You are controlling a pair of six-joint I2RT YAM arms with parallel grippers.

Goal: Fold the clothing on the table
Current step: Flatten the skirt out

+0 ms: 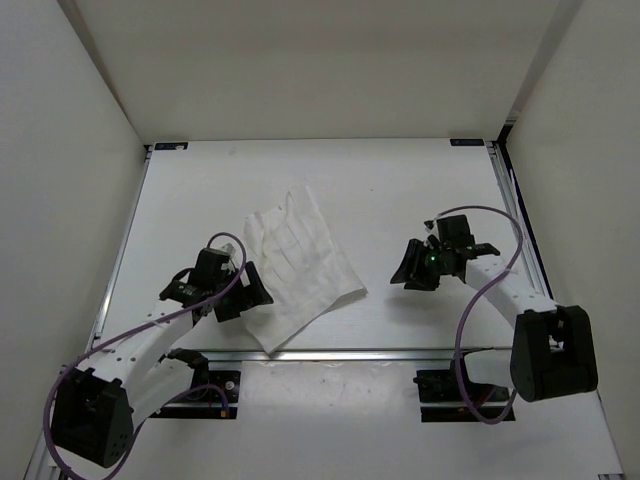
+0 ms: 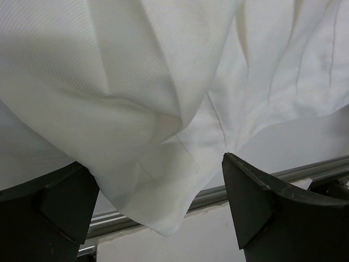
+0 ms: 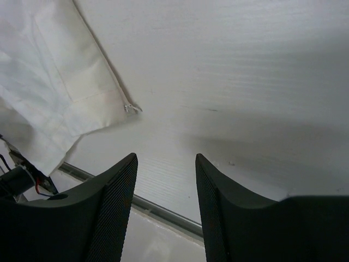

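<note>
My left gripper moves down and back onto the clothing's near corner (image 1: 267, 343) (image 2: 162, 218) next, since that corner is below the open fingers and back toward my base.
The white clothing (image 1: 300, 265) lies crumpled and partly doubled over on the table (image 1: 400, 190), left of centre, one corner reaching the near rail. My left gripper (image 1: 250, 290) is at its near-left edge. In the left wrist view its jaws stand wide apart as the left gripper (image 2: 155, 164) straddles a drooping corner of the clothing (image 2: 136, 82) without pinching it. My right gripper (image 1: 408, 268) hovers to the right of the garment, apart from it. Seen from the right wrist, the right gripper (image 3: 166, 157) is open and holds nothing, with the clothing (image 3: 43, 82) at upper left.
A metal rail (image 1: 330, 353) runs along the table's near edge, just below the garment's corner, and shows as the rail (image 2: 262, 183) and the rail (image 3: 158, 210) in the wrist views. White side walls enclose the table on three sides.
</note>
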